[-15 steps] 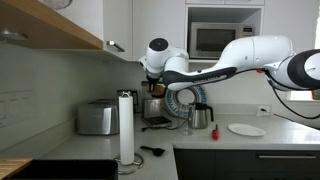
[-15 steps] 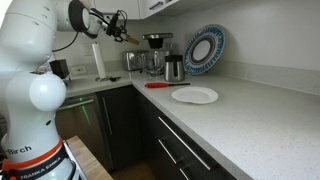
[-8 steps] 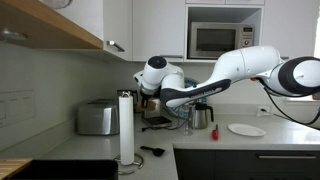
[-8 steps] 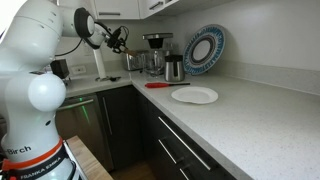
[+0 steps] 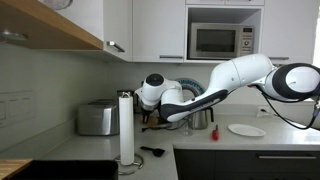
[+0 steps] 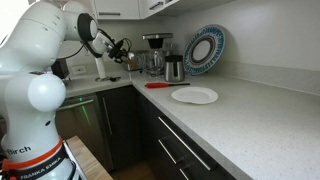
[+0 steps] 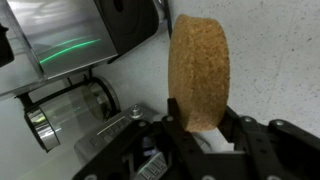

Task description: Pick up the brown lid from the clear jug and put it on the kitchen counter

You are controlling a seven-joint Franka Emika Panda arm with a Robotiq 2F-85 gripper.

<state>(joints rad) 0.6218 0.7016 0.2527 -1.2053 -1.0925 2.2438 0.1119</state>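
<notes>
Open surface shows behind the brown lid (image 7: 198, 70). My gripper will therefore first lower the lid away from the clear jug (image 6: 156, 63) to get it down to the pale counter.
My gripper (image 7: 200, 115) is shut on the brown lid (image 7: 198, 70), a thick cork disc held on edge between the two black fingers. In the exterior views the gripper (image 5: 148, 110) (image 6: 125, 52) hangs low over the back corner of the kitchen counter (image 6: 240, 110) (image 5: 90, 150), near the toaster. The pale counter shows behind the lid in the wrist view (image 7: 280, 60). A clear glass vessel, probably the clear jug (image 7: 68, 108), shows at the lower left of the wrist view, apart from the lid. In an exterior view the jug (image 6: 156, 63) stands beside the kettle (image 6: 174, 68).
A silver toaster (image 5: 97, 118) (image 7: 70, 40) and a paper towel roll (image 5: 126, 128) stand by the gripper. A white plate (image 6: 194, 95) (image 5: 246, 130), a red utensil (image 6: 160, 85) and a black utensil (image 5: 152, 151) lie on the counter. A decorative plate (image 6: 204, 48) leans on the wall.
The gripper has come down with the lid, from above the coffee machine height to low over the counter, and moved toward the toaster.
</notes>
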